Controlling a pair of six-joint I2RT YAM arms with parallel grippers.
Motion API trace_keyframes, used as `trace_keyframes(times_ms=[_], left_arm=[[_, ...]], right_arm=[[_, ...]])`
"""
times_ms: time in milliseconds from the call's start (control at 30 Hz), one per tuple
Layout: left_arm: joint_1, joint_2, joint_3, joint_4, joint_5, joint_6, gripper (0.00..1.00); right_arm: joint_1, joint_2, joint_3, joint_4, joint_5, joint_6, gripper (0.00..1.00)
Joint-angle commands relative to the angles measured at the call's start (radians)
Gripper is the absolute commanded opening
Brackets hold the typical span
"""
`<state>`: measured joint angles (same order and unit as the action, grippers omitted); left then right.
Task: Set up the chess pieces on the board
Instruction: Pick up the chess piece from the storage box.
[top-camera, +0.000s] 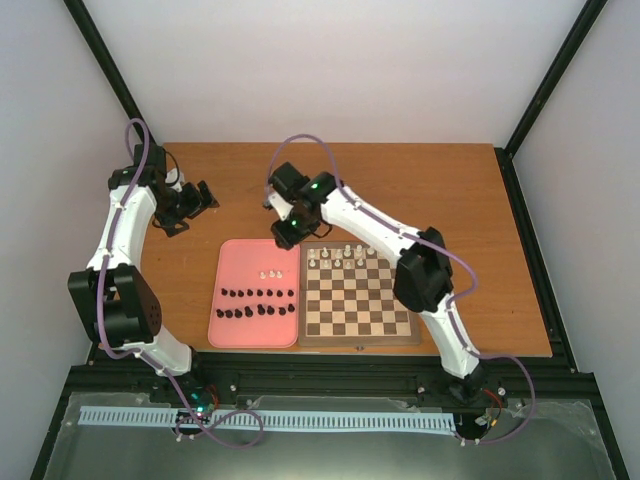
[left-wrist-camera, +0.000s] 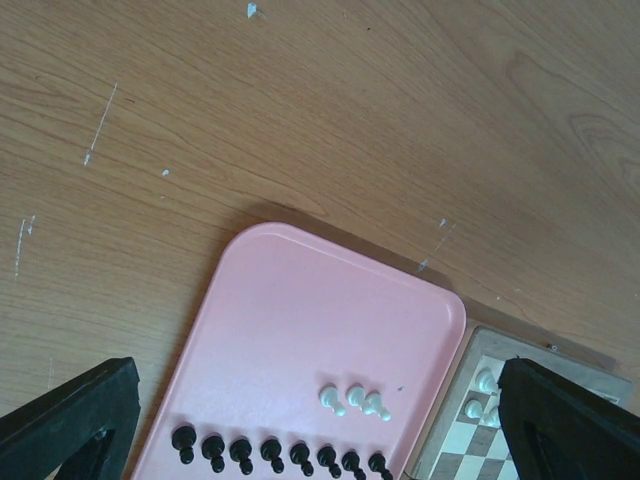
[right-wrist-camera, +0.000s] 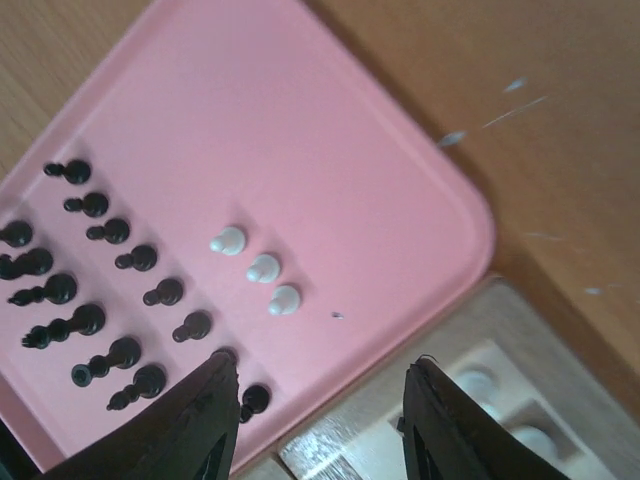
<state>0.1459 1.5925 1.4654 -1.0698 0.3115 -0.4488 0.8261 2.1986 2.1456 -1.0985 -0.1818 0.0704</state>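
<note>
Next, my right gripper moves back over the tray (top-camera: 240, 262), then lowers to the white pawn nearest the board.
Several white chess pieces (top-camera: 340, 256) stand in the board's (top-camera: 360, 308) far rows. Three white pawns (top-camera: 270, 272) and two rows of black pieces (top-camera: 257, 303) are on the pink tray (top-camera: 240, 262). My right gripper (top-camera: 286, 236) hangs over the seam between the tray's far right corner and the board, open with nothing between its fingers (right-wrist-camera: 195, 420). In the right wrist view the white pawns (right-wrist-camera: 262, 268) and black pieces (right-wrist-camera: 110, 290) lie ahead on the tray (right-wrist-camera: 300, 120). My left gripper (top-camera: 208, 199) is wide open over bare table beyond the tray's far left.
The left wrist view looks down on the tray (left-wrist-camera: 300, 310), its white pawns (left-wrist-camera: 355, 400), a row of black pieces (left-wrist-camera: 270, 455) and the board's corner (left-wrist-camera: 478, 347). Bare wooden table lies behind and around both. Black frame posts stand at the table's edges.
</note>
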Motion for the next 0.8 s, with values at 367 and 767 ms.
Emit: trace_keyframes(times_ms=[367,767], left_arm=[[-0.001,-0.035,0.005,0.014,0.012,0.005,1.00],[0.000,-0.037,0.006,0.011,0.009,0.007,1.00]], right_arm=[[0.096,0.196,0.074,-0.043,-0.069,-0.038,0.45],[0.095,0.250,0.069,-0.062,-0.037,-0.021,0.42]])
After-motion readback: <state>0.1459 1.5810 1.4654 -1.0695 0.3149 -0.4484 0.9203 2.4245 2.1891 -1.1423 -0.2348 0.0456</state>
